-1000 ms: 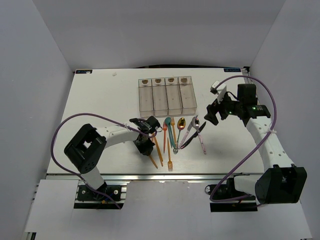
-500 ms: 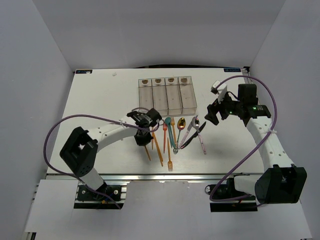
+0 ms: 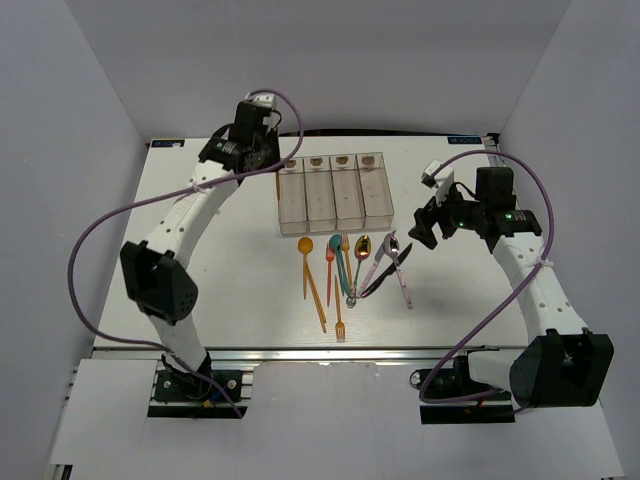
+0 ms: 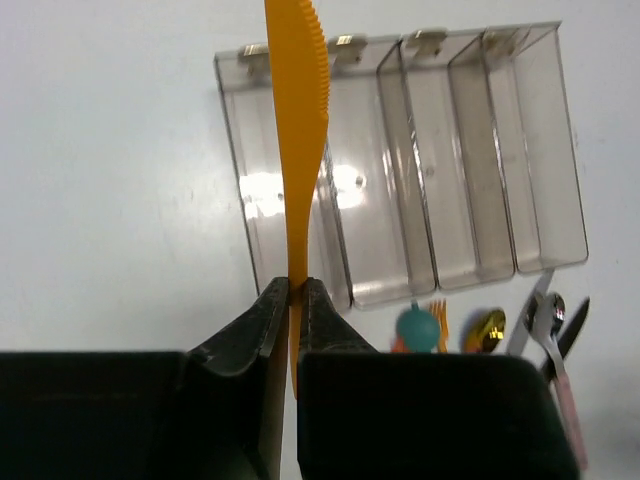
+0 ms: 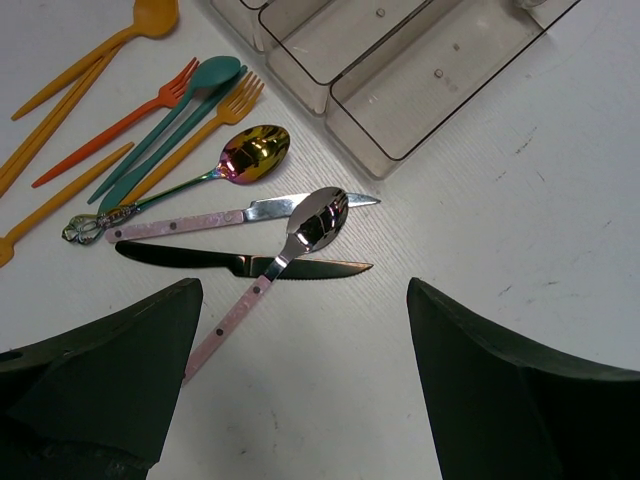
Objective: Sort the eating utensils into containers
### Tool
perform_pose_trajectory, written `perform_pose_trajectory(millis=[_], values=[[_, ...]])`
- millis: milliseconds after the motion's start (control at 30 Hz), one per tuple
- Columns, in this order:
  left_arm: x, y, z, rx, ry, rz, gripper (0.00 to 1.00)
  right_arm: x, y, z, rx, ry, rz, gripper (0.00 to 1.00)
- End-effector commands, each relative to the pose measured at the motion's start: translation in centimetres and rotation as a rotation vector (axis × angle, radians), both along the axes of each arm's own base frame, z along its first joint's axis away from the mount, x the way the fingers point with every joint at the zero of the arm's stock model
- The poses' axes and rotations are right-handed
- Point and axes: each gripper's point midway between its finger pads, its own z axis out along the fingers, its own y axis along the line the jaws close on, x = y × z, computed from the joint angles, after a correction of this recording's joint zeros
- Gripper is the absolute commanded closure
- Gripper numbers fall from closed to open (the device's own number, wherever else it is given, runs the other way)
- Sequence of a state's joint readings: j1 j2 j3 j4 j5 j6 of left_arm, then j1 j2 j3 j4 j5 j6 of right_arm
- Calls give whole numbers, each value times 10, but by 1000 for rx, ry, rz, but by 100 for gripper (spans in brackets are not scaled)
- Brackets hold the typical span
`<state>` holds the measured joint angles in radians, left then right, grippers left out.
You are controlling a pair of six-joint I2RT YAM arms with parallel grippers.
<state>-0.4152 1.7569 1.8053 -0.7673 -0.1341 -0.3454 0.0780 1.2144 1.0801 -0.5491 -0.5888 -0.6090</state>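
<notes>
I should next move my left gripper sideways over the nearest end container and then down to release the orange knife (image 3: 277,183), because the knife still hangs along the outer side of that container.
My left gripper (image 3: 262,152) is shut on an orange knife (image 4: 298,120), pinched by its handle end between the jaws (image 4: 296,290). The serrated blade points out over the leftmost of four joined clear containers (image 4: 470,180), which look empty. In the top view the knife (image 3: 277,183) hangs at the row's far left corner (image 3: 291,226). The other utensils (image 3: 350,265) lie in a bunch in front of the containers: orange spoon (image 5: 150,15), teal spoon (image 5: 205,75), gold spoon (image 5: 255,150), pink-handled silver spoon (image 5: 315,220), black knife (image 5: 240,262). My right gripper (image 3: 425,228) is open and empty (image 5: 303,290), above the table right of them.
The white table (image 3: 200,250) is walled by grey panels at the back and sides. A purple cable (image 3: 110,230) loops from the left arm over the table's left side. The near table edge has a metal rail (image 3: 320,350).
My left gripper has lifted the orange knife out of the bunch and carried it far back and left, to above the leftmost container. The right arm has not moved.
</notes>
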Motion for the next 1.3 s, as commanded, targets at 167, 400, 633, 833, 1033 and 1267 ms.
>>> perform_pose_trajectory(millis=[167,400,633,833,1033,1267], values=[[72,-38,-6,81,-99,-176,100,-2,4,2,32,-15,19,11],[84,-33,-55,85,-35,-123,100,-4,5,-4,38,5,16,11],[74,-35,-100,60,51,-110,100,-8,8,-11,61,41,25,11],[55,-34,-118,20,108,-92,93,-10,9,-18,71,70,19,11],[47,-31,-96,-14,77,-73,31,-15,13,-27,97,123,21,11],[30,-29,-43,-79,5,-93,20,-26,20,-46,130,251,7,11]])
